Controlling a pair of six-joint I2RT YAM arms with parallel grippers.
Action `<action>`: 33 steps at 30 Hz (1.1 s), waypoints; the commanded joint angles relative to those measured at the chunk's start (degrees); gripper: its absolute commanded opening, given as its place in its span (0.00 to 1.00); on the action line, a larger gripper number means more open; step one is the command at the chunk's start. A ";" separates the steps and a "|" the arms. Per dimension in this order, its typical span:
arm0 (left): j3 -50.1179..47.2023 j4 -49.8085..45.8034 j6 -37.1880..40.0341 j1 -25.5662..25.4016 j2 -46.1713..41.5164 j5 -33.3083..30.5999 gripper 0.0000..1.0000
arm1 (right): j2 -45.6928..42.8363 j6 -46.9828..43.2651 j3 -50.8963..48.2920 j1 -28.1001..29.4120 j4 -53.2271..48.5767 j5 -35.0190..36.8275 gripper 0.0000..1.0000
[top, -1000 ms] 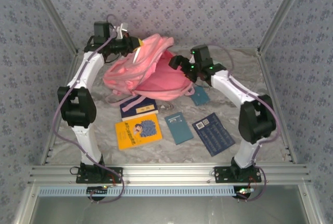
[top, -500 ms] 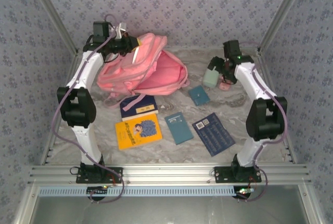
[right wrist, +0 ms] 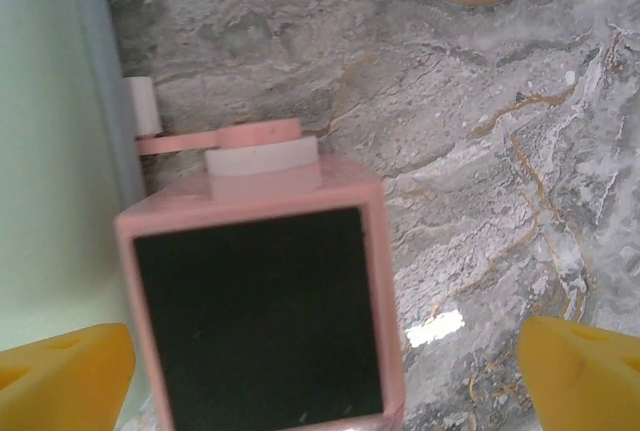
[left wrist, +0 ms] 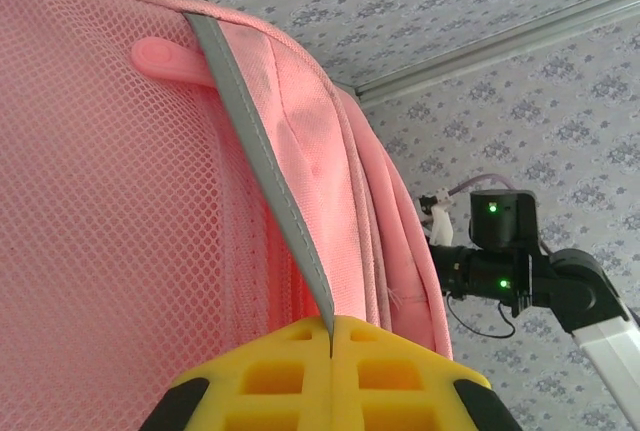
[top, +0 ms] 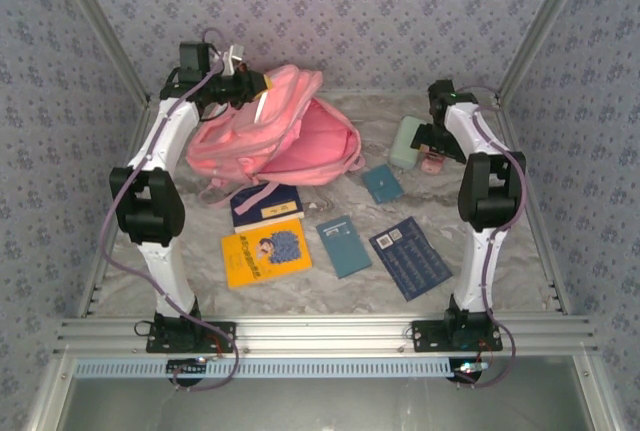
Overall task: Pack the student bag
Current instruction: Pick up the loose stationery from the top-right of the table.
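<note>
I will next close the open fingers of my right gripper on the pink item's sides, beside its black side, because the fingers are already on either side of it.
The student bag [top: 280, 141], a big pink backpack, lies at the back left with its mouth facing right. My left gripper [top: 255, 91] is shut on the bag's grey stripe [left wrist: 262, 141] at the upper rim, holding it up; the yellow fingertips [left wrist: 380, 351] pinch the stripe, beside pink mesh [left wrist: 110, 211]. My right gripper [top: 432, 146] hangs open at the back right over a small pink square item [top: 432, 163]. In the right wrist view this pink item [right wrist: 255, 311], with a black face and white cap, sits between the wide-apart yellow fingertips [right wrist: 585, 361], untouched.
A mint-green box [top: 405, 141] stands just left of the pink item, also in the right wrist view [right wrist: 45, 151]. On the marbled table [top: 330, 291] lie a dark blue book [top: 267, 203], a yellow book [top: 265, 251], a teal notebook [top: 344, 245], a navy booklet [top: 410, 257] and a small teal book [top: 382, 183].
My right arm swung away from the bag's mouth to the back right, over the mint box and pink item. The bag's open side shifted slightly to the back left. The left gripper kept its hold.
</note>
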 commanded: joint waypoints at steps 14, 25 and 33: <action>0.66 6.10 -0.24 -1.93 -3.12 5.04 0.00 | 2.87 -1.76 2.81 -1.30 1.66 -4.79 0.69; 1.88 4.14 1.62 -4.12 -3.74 5.51 0.00 | -0.80 0.14 0.66 -1.61 2.96 -4.95 0.50; 7.40 -0.39 5.51 -5.64 -3.75 5.44 0.00 | -13.36 1.73 -2.17 -0.58 1.59 3.52 0.49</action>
